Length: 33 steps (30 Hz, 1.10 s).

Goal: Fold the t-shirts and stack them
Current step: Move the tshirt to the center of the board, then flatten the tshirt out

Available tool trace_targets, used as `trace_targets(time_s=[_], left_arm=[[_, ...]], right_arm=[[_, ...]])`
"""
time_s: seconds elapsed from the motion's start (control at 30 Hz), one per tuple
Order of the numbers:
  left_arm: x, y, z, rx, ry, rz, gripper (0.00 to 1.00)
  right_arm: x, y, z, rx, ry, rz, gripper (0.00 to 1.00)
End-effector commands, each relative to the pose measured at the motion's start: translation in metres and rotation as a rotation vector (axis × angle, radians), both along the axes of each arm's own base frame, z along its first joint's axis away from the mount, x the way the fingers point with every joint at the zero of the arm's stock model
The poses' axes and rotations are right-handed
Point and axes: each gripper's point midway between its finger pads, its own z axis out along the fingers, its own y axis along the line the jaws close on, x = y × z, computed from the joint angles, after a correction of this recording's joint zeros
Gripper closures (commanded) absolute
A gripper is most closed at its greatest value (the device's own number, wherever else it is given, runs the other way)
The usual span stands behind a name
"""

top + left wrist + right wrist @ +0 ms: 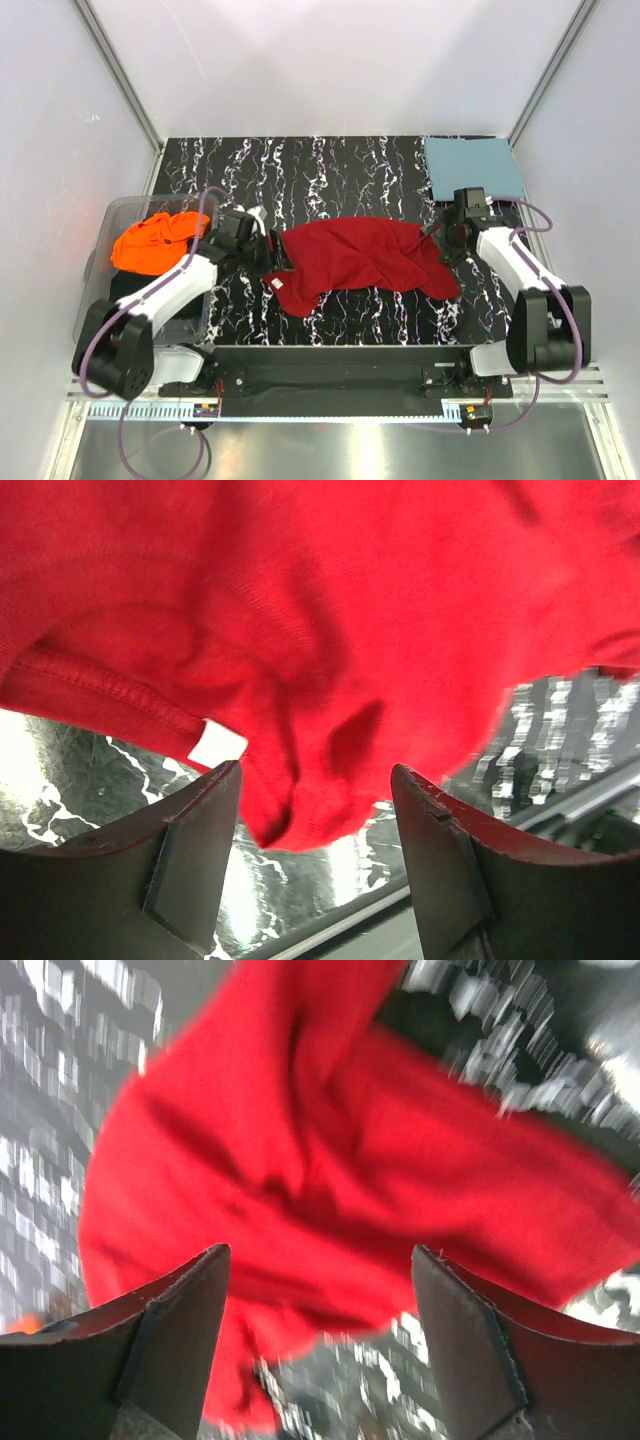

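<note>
My left gripper needs to go down next onto the red cloth (300,630) just beside the small white tag, because the t-shirt's end with the tag is below my open fingers.
The deep red t-shirt (355,255) lies crumpled across the middle of the black marbled table (330,170). My left gripper (268,252) is open at the shirt's left edge; in the left wrist view the red cloth (300,630) with a small white tag (217,744) lies just ahead of the open jaws. My right gripper (447,243) is open at the shirt's right edge; the right wrist view shows the red cloth (330,1160) ahead of the spread jaws, nothing held. The teal-blue t-shirt (474,167) lies folded at the far right corner. The orange t-shirt (155,240) sits bunched in a clear bin.
The clear plastic bin (115,215) stands at the left edge of the table, beside the left arm. White walls enclose the table on three sides. A metal rail (330,385) runs along the near edge.
</note>
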Motion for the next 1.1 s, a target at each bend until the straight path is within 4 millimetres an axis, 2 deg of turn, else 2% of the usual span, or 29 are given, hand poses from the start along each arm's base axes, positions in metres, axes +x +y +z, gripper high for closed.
trace_targets(time_s=[0.0,0.03,0.07,0.13,0.27,0.33,0.37,0.43,0.47,0.5,0.57,0.6,0.63,0.67,0.7,0.73,0.77,0.8,0.83,0.87,0.9,0.93,0.97,1.07], left_arm=[[0.008,-0.006,-0.009,0.022,0.016,-0.017,0.34],[0.007,-0.008,-0.015,0.031,0.028,-0.022,0.34],[0.006,-0.010,-0.017,0.035,0.032,-0.022,0.34],[0.008,-0.015,-0.020,0.036,0.023,-0.030,0.33],[0.017,-0.026,-0.026,0.007,0.029,-0.019,0.32],[0.022,-0.031,-0.033,0.007,0.039,-0.019,0.33],[0.022,-0.032,-0.037,0.012,0.052,-0.019,0.33],[0.026,-0.036,-0.042,0.018,0.068,-0.020,0.37],[0.028,-0.037,-0.043,0.017,0.072,-0.021,0.40],[0.032,-0.040,-0.039,0.012,0.063,-0.024,0.56],[0.034,-0.043,-0.035,0.008,0.059,-0.039,0.77],[0.041,-0.045,-0.024,0.005,0.036,-0.038,0.85],[0.042,-0.040,-0.018,0.038,0.025,-0.037,1.00],[0.045,-0.037,-0.010,0.055,0.009,-0.032,1.00],[0.050,-0.035,0.011,0.067,-0.023,-0.026,1.00],[0.056,-0.030,0.023,0.098,-0.061,-0.019,1.00],[0.067,-0.031,0.049,0.094,-0.119,-0.009,1.00],[0.066,-0.027,0.066,0.101,-0.142,-0.003,1.00],[0.070,-0.023,0.081,0.113,-0.183,0.006,1.00],[0.076,-0.024,0.106,0.099,-0.237,0.017,1.00],[0.074,-0.021,0.125,0.093,-0.270,0.023,1.00],[0.076,-0.018,0.137,0.096,-0.303,0.032,1.00],[0.080,-0.018,0.160,0.081,-0.352,0.041,1.00],[0.080,-0.012,0.198,0.072,-0.441,0.059,1.00]], right_arm=[[0.033,-0.027,0.003,-0.087,-0.029,-0.100,0.21],[0.036,-0.028,-0.007,-0.097,-0.002,-0.092,0.21],[0.045,-0.029,-0.006,-0.103,-0.020,-0.086,0.21],[0.053,-0.031,-0.020,-0.125,-0.002,-0.065,0.22],[0.074,-0.038,-0.030,-0.140,-0.034,-0.053,0.24],[0.078,-0.044,-0.043,-0.163,-0.010,-0.039,0.24],[0.084,-0.046,-0.043,-0.168,-0.014,-0.040,0.24],[0.086,-0.045,-0.053,-0.152,0.009,-0.019,0.28],[0.090,-0.043,-0.052,-0.147,0.000,-0.010,0.32],[0.092,-0.041,-0.052,-0.144,-0.004,0.008,0.45],[0.100,-0.040,-0.044,-0.148,-0.028,0.029,0.60],[0.103,-0.043,-0.039,-0.172,-0.044,0.056,0.68],[0.107,-0.046,-0.025,-0.193,-0.076,0.061,0.85],[0.109,-0.050,-0.011,-0.222,-0.090,0.059,0.94],[0.111,-0.061,0.011,-0.276,-0.125,0.032,1.00],[0.111,-0.064,0.024,-0.295,-0.144,0.025,1.00],[0.112,-0.068,0.043,-0.319,-0.170,0.023,1.00],[0.112,-0.073,0.059,-0.347,-0.195,0.004,1.00],[0.111,-0.076,0.086,-0.360,-0.247,-0.014,1.00],[0.111,-0.078,0.109,-0.368,-0.286,-0.028,1.00],[0.107,-0.080,0.138,-0.372,-0.350,-0.048,1.00],[0.105,-0.079,0.155,-0.366,-0.387,-0.057,1.00],[0.106,-0.077,0.179,-0.354,-0.446,-0.071,1.00],[0.100,-0.074,0.242,-0.338,-0.612,-0.079,1.00]])
